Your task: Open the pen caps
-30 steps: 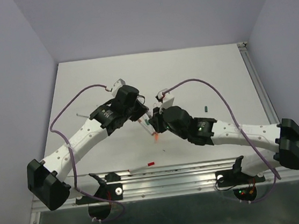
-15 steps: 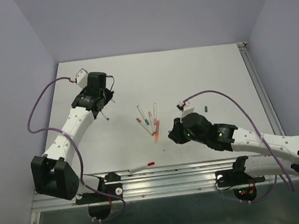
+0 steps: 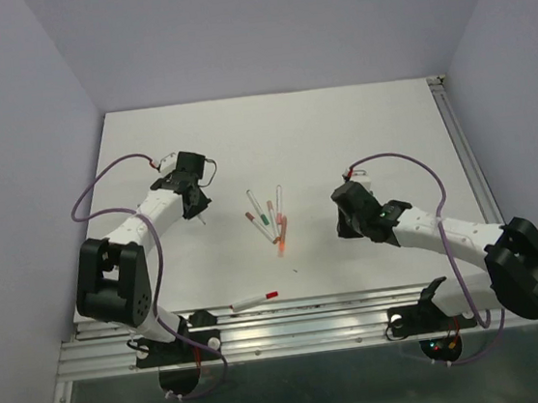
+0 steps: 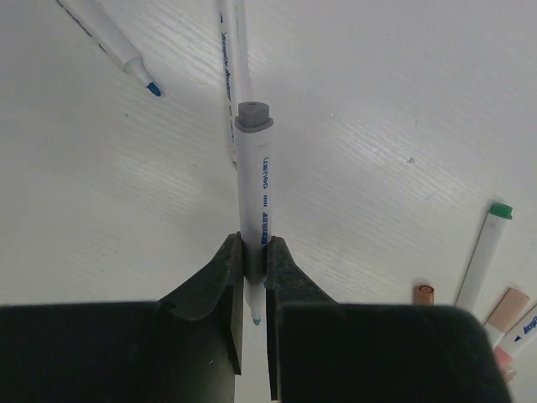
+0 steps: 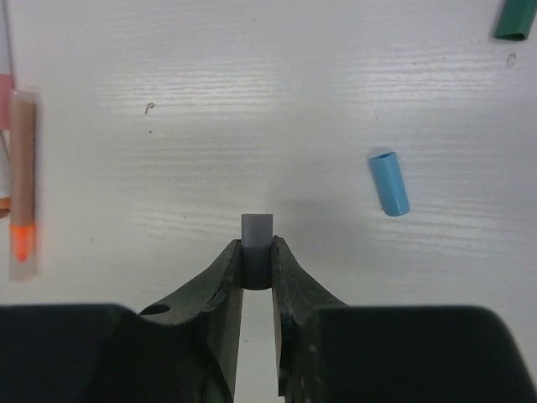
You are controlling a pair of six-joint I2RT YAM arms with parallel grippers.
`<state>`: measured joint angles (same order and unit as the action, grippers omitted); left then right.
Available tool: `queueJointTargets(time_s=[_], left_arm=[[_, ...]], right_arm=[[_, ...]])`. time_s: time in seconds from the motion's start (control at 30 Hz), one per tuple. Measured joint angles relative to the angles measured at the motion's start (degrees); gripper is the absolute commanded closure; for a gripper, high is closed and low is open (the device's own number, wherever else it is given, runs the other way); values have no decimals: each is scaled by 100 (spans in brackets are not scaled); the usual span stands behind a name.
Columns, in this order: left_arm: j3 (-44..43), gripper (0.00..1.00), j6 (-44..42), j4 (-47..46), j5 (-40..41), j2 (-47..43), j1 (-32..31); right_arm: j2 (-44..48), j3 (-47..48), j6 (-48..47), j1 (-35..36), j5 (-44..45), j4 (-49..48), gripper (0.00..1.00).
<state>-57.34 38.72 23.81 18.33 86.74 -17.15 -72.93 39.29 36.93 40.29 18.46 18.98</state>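
Note:
The grey-blue cap is already off its pen. My right gripper will next go down the short way to the table (image 3: 344, 234) (image 5: 258, 237) beside the loose blue cap.
My left gripper (image 4: 255, 248) is shut on a white pen barrel (image 4: 256, 185). The barrel has a grey end plug, and its bare light-blue tip sits between the fingers. In the top view the left gripper (image 3: 194, 202) is at the table's left. My right gripper (image 5: 257, 252) is shut on a short grey-blue pen cap (image 5: 257, 233) just above the table. In the top view the right gripper (image 3: 347, 220) is right of centre. A loose blue cap (image 5: 389, 183) and a green cap (image 5: 512, 21) lie beyond it. Several capped pens (image 3: 271, 216) lie between the arms.
An uncapped blue-tipped pen (image 4: 109, 42) and another white barrel (image 4: 231, 50) lie ahead of the left gripper. An orange-tipped pen (image 5: 23, 210) lies left of the right gripper. A pen with a red cap (image 3: 272, 294) lies near the front rail (image 3: 302, 319).
The grippers were together over the pens at the centre. They have pulled apart: the left one went left with the barrel, and the right one went right with the cap.

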Motion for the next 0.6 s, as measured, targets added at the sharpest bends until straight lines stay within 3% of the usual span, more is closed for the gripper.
queueJointTargets(time_s=[0.17, 0.3, 0.4, 0.53, 0.6], left_arm=[[-4, 99, -177, -195, -13, 170, 0], [-179, 90, -249, -203, 20, 535, 0], [-297, 90, -273, -238, 17, 898, 2], [-442, 88, -278, -236, 17, 1272, 2], [-516, 78, -278, -219, 31, 1392, 2]], right_arm=[[-448, 0, -94, -256, -2, -17, 87], [-667, 0, -151, -354, 37, -24, 81], [-734, 0, -197, -354, 48, -55, 79], [-772, 0, -243, -354, 50, -59, 58], [-769, 0, -251, -354, 57, -59, 51]])
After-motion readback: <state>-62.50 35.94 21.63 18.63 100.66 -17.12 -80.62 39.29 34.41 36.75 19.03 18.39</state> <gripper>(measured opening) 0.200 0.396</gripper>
